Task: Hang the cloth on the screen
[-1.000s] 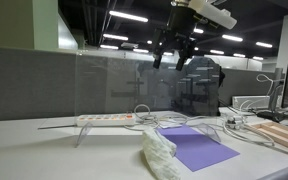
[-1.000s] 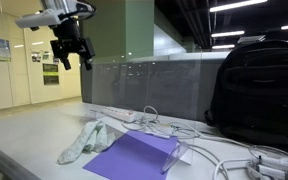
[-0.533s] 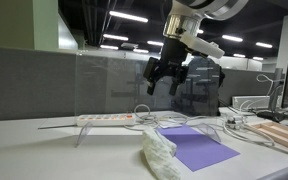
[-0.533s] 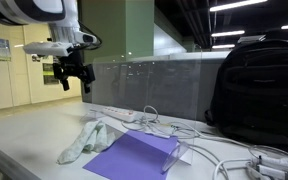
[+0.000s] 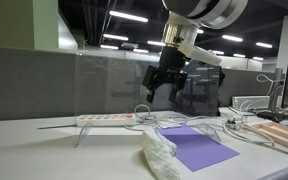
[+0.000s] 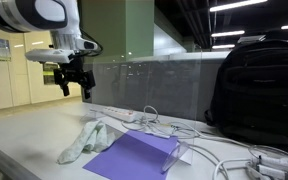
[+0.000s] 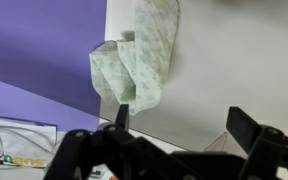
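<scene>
The robot's gripper should go down and over onto the cloth's fold near its screen-side end (image 5: 158,143) (image 7: 151,80), since the gripper's spread fingers are still high over bare table beside the cloth.
A pale green-white cloth (image 5: 160,153) lies crumpled on the white table, next to a purple sheet (image 5: 196,147). It shows in both exterior views (image 6: 84,140) and in the wrist view (image 7: 139,55). The screen is a clear panel (image 5: 114,85) standing along the desk's back (image 6: 149,80). My gripper (image 5: 164,88) hangs in the air above the cloth with fingers spread, open and empty (image 6: 74,86). In the wrist view the two fingers (image 7: 182,125) frame bare table just beside the cloth.
A white power strip (image 5: 106,119) with cables lies behind the cloth. A black backpack (image 6: 256,85) stands to one side. Loose white cables (image 6: 234,155) run over the table. The purple sheet (image 7: 39,45) fills one side of the wrist view.
My gripper has come down from high above toward the table and the cloth. It stays open. The cloth has not moved.
</scene>
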